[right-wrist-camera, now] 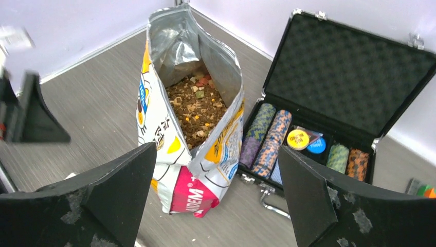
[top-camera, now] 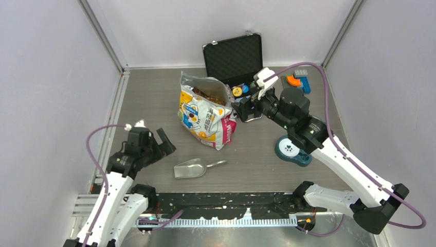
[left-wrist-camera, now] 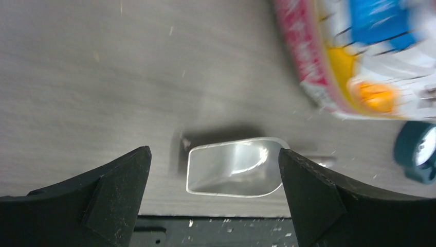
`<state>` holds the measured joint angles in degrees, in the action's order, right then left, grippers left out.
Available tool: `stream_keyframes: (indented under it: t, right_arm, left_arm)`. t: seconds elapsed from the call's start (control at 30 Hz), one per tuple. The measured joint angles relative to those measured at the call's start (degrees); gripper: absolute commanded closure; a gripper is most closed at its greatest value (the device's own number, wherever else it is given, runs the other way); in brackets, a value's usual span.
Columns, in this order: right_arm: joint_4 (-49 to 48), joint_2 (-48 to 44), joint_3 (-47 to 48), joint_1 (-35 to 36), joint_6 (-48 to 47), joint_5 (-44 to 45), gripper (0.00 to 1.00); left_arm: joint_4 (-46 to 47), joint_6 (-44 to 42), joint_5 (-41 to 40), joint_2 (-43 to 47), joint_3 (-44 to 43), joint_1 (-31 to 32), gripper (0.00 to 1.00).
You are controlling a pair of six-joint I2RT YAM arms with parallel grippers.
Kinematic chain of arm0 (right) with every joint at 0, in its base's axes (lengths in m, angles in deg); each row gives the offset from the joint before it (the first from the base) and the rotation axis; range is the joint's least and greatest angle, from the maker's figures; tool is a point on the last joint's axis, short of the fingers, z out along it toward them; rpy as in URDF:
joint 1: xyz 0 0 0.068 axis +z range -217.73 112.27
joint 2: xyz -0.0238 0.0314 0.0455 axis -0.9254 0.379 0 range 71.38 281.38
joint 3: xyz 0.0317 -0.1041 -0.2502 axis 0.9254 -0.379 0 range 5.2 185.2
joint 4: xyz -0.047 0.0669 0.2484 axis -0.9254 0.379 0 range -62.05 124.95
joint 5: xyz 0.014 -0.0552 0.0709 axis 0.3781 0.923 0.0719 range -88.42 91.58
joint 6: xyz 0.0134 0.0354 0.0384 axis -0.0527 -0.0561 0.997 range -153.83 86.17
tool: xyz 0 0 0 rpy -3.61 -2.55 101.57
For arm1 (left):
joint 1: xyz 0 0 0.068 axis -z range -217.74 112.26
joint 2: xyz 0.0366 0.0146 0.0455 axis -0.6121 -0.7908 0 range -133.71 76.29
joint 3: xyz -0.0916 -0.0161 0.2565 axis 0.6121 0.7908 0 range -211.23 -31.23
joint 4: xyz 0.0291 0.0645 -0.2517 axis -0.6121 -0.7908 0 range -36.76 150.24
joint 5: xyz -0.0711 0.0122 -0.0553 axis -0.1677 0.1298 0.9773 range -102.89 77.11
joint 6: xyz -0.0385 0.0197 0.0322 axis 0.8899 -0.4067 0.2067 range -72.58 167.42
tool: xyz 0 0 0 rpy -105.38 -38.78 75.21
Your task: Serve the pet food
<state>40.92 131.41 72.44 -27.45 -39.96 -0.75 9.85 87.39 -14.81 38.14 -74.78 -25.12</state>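
My left gripper goes down to the right in the top view onto the rim of the metal scoop next and closes.
The pet food (right-wrist-camera: 197, 109) is a heap of brown, tan and reddish kibble inside an open printed bag (top-camera: 204, 117) standing mid-table. A metal scoop (top-camera: 189, 168) lies empty on the table in front of the bag, its handle pointing right. A teal bowl (top-camera: 291, 150) sits to the right, partly under the right arm. My left gripper (top-camera: 154, 141) is open, left of the scoop; in the left wrist view the scoop (left-wrist-camera: 234, 167) lies between and beyond its fingers, untouched. My right gripper (top-camera: 246, 107) is open, just right of the bag's top, holding nothing.
An open black case (top-camera: 234, 56) of poker chips (right-wrist-camera: 272, 141) stands behind the bag. Coloured blocks (top-camera: 298, 81) lie at the back right. White walls close in three sides. A black perforated strip (top-camera: 226, 203) runs along the near edge.
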Motion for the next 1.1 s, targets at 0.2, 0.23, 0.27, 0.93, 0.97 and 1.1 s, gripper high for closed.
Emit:
stream_keyframes:
  t: [0.2, 0.23, 0.27, 0.93, 0.97, 1.1]
  right_arm:
    - [-2.2, -0.9, -2.8, 0.0, 7.5, 2.8, 0.04]
    - [-2.2, -1.0, -2.8, 0.0, 8.5, 3.2, 0.03]
    - [-2.1, -1.3, -2.8, 0.0, 9.7, 3.6, 0.03]
    - [0.1, -8.8, -5.6, 0.0, 27.5, 7.9, 0.04]
    - [0.6, -8.8, -6.0, 0.0, 27.8, 7.8, 0.03]
    - [3.2, -9.7, -9.3, 0.0, 29.8, 7.0, 0.04]
  left_arm:
    - [1.1, 5.2, 6.1, 2.6, 15.6, 0.0, 0.05]
    - [1.9, 6.1, 7.2, 3.1, 17.2, 0.0, 0.06]
    - [3.5, 6.9, 8.5, 3.5, 18.8, 0.0, 0.08]
    - [28.9, 7.7, 29.6, -7.6, 27.3, -0.2, 1.0]
    - [28.8, 7.4, 29.6, -6.9, 27.3, -0.1, 1.0]
    - [28.1, 5.7, 30.0, -3.0, 27.3, -0.1, 1.0]
